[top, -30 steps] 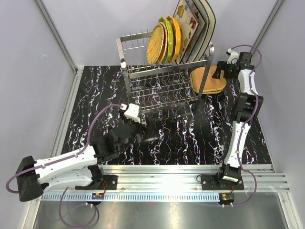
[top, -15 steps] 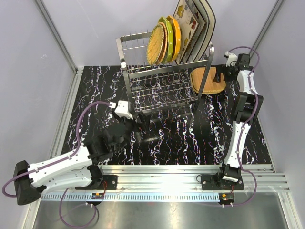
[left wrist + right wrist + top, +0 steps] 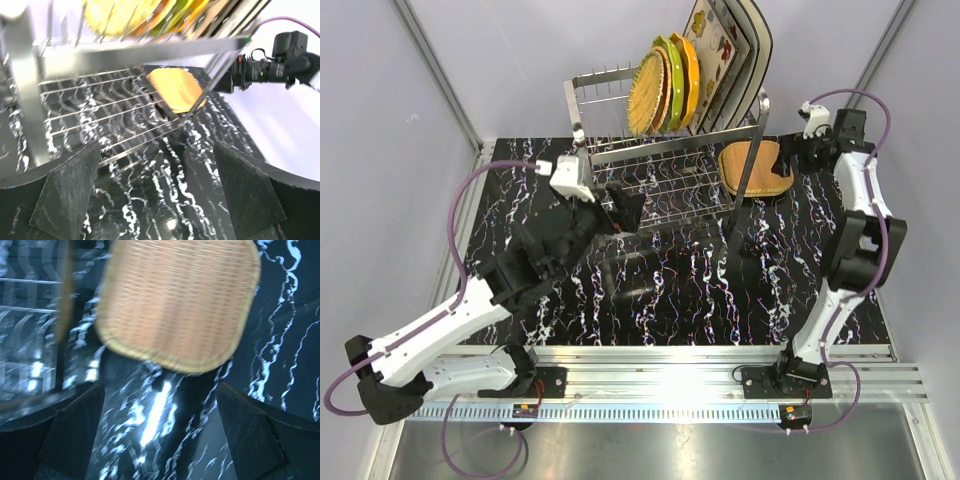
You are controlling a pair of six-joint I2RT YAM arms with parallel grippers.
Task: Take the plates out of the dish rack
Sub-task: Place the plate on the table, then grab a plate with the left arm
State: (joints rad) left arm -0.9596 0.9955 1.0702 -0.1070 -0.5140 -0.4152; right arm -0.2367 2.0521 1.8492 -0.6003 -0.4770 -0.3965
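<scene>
The standing tan woven plate ends the row beside empty slots, so my left gripper needs to move up and outward next and close on its near rim.
The steel wire dish rack (image 3: 665,150) stands at the back centre. On its top tier stand a tan woven plate (image 3: 645,95), a yellow-green plate (image 3: 671,80), an orange plate (image 3: 688,75) and large square flowered plates (image 3: 720,55). A tan woven plate (image 3: 756,168) lies flat on the table right of the rack; it shows in the left wrist view (image 3: 176,90) and the right wrist view (image 3: 180,300). My left gripper (image 3: 623,205) is open and empty in front of the rack's lower tier (image 3: 100,120). My right gripper (image 3: 790,152) is open and empty just right of the flat plate.
The table top (image 3: 720,290) is black marble-patterned. Grey walls close in on the left, back and right. A metal rail (image 3: 670,360) runs along the near edge.
My left arm has risen and moved forward toward the rack's front. My right gripper has risen, still just right of the flat woven plate.
</scene>
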